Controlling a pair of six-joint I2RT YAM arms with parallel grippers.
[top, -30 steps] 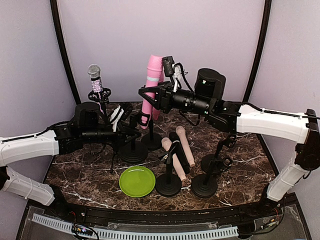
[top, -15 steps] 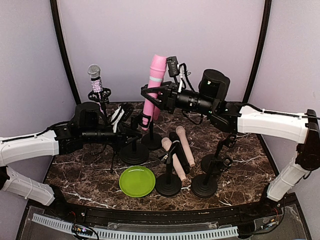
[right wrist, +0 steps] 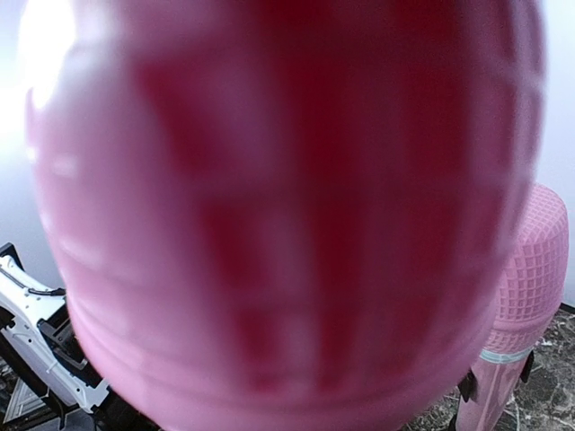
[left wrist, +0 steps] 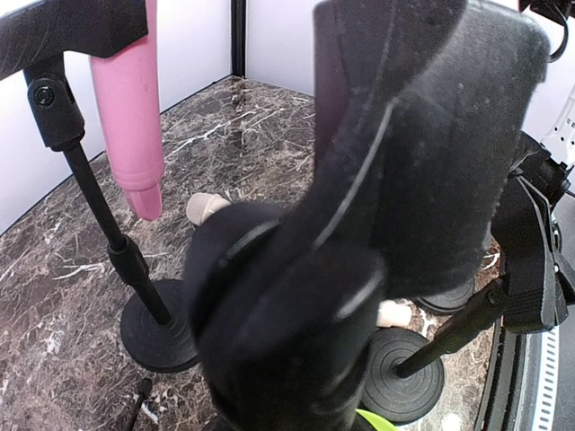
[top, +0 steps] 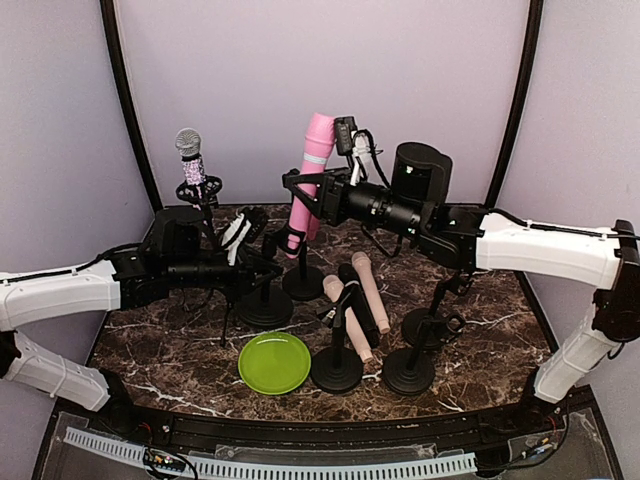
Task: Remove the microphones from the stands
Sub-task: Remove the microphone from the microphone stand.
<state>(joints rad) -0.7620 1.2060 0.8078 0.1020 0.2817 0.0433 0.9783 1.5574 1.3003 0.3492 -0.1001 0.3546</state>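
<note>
The stand goes back and to the left of my left gripper in the top view next, onto the bare tabletop by the plate, and the gripper releases it.
A pink microphone [top: 317, 150] stands tilted at the back centre. My right gripper [top: 300, 192] is shut on its body, and its head fills the right wrist view as a pink blur [right wrist: 269, 206]. My left gripper [top: 260, 265] is shut on the post of a black stand [top: 265, 303] just below and to the left. That stand's clip [left wrist: 386, 180] fills the left wrist view and hides the jaws. A pink handle [left wrist: 135, 117] hangs beside another stand's pole [left wrist: 99, 211]. A second pink grid-headed microphone [right wrist: 530, 269] shows at the right of the right wrist view.
A silver glitter microphone [top: 189, 145] stands in a stand at the back left. Two beige microphones [top: 370, 290] and a black one lie on the table in the middle. A green plate [top: 274, 361] lies at the front. Empty stands [top: 410, 370] are at the right.
My right gripper has shifted slightly up and to the right with the pink microphone, which now leans more to the right. The left arm has not moved.
</note>
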